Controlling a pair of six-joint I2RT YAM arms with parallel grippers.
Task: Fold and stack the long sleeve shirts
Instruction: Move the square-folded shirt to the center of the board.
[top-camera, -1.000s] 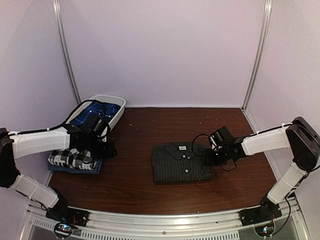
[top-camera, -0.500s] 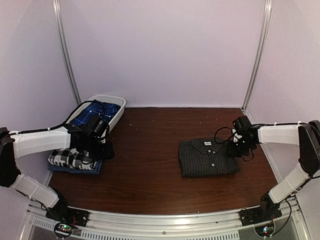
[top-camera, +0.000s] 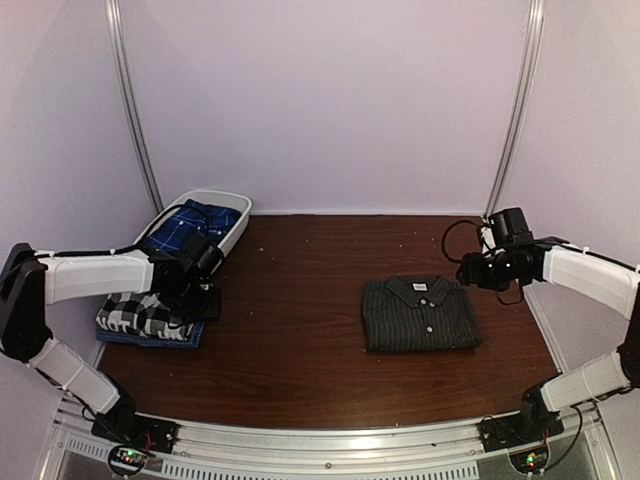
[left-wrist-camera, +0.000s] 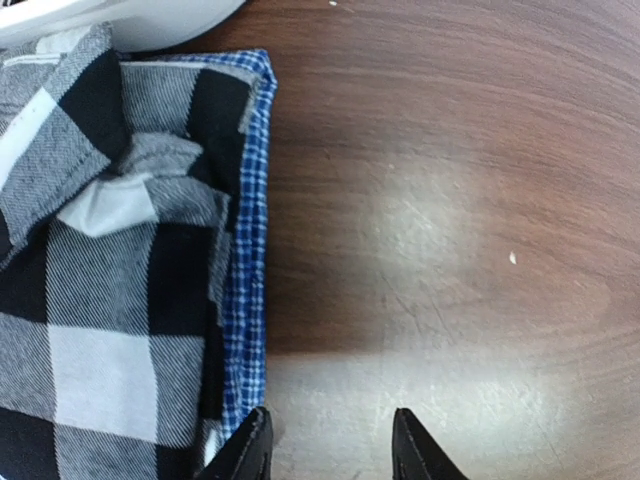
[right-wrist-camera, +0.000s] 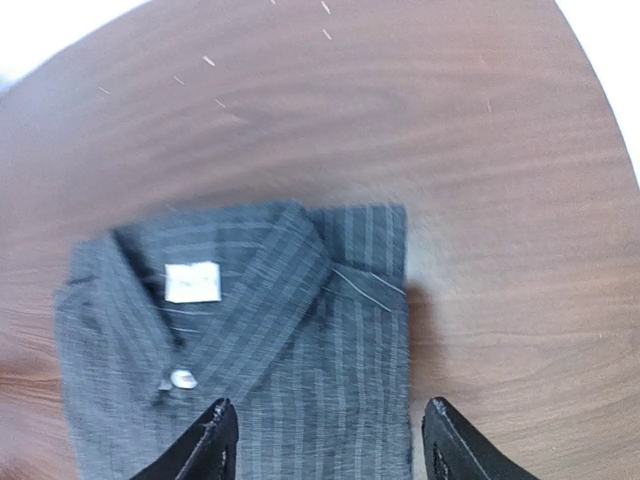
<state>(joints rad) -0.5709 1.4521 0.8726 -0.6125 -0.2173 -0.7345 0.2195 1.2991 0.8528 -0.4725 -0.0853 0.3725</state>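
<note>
My open fingertips hang mostly past the edge of the checked shirt (top-camera: 140, 316), so I will next move my left gripper down toward the shirt, onto that edge beside the wood.
A folded dark charcoal pinstriped shirt (top-camera: 420, 313) lies collar-up on the right half of the table; the right wrist view shows it from close by (right-wrist-camera: 250, 330). My right gripper (top-camera: 468, 274) hovers at its back right corner, open (right-wrist-camera: 330, 445), with nothing gripped. At the left, a black-and-white checked shirt (top-camera: 140, 316) lies folded on a blue shirt (top-camera: 160, 340). Its checks (left-wrist-camera: 100, 300) and the blue edge (left-wrist-camera: 245, 250) show in the left wrist view. My left gripper (top-camera: 205, 303) sits at the stack's right edge, open (left-wrist-camera: 330, 450) over bare wood.
A white basket (top-camera: 238, 212) holding a blue plaid cloth (top-camera: 190, 225) stands at the back left, its rim (left-wrist-camera: 120, 20) just beyond the stack. Brown tabletop (top-camera: 300, 300) lies between stack and pinstriped shirt. Metal posts and pale walls close in the back.
My right gripper dragged the pinstriped shirt rightward, then opened, let go and drew back to the right. The left gripper shifted slightly beside the stack.
</note>
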